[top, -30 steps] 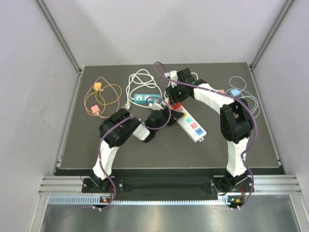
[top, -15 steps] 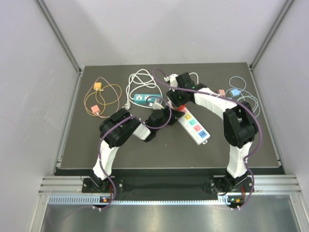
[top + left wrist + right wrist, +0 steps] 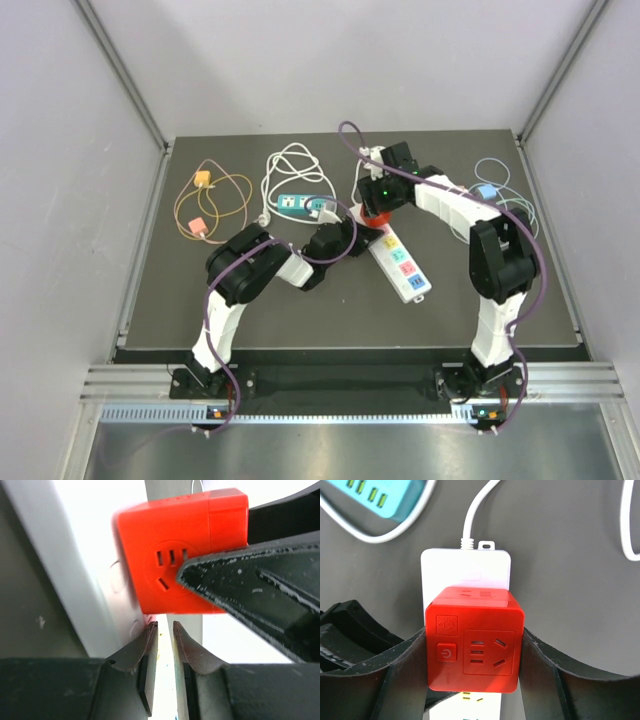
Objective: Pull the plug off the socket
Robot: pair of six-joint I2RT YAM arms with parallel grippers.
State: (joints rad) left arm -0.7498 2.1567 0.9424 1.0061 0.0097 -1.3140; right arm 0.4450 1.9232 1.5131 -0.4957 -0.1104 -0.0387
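I need to lift the cube point(image 3: 472, 645) with my right gripper, carry it across, lower it and let go of it next to the light blue cable, because the tabletop there is clear of the power strip.
A red cube plug point(image 3: 375, 214) sits at the far end of a white power strip point(image 3: 400, 265) in the middle of the dark table. My right gripper point(image 3: 376, 203) is shut on the cube, one finger on each side, as the right wrist view shows point(image 3: 472, 650). I cannot tell whether the cube point(image 3: 472, 645) is clear of the strip point(image 3: 465, 565). My left gripper point(image 3: 347, 230) lies low beside the strip's far end. In the left wrist view its jaws point(image 3: 162, 635) are almost together with nothing between them, just under the cube point(image 3: 175, 555) and against the strip point(image 3: 95, 580).
A teal power strip point(image 3: 300, 205) with a looped white cable point(image 3: 290, 162) lies behind the left gripper. An orange cable point(image 3: 212, 205) lies at the far left and a light blue cable point(image 3: 495, 190) at the far right. Grey walls enclose the table.
My right gripper has shifted right and away with the red cube. The white strip has slid and swung a little to the right with it. The left arm has barely moved.
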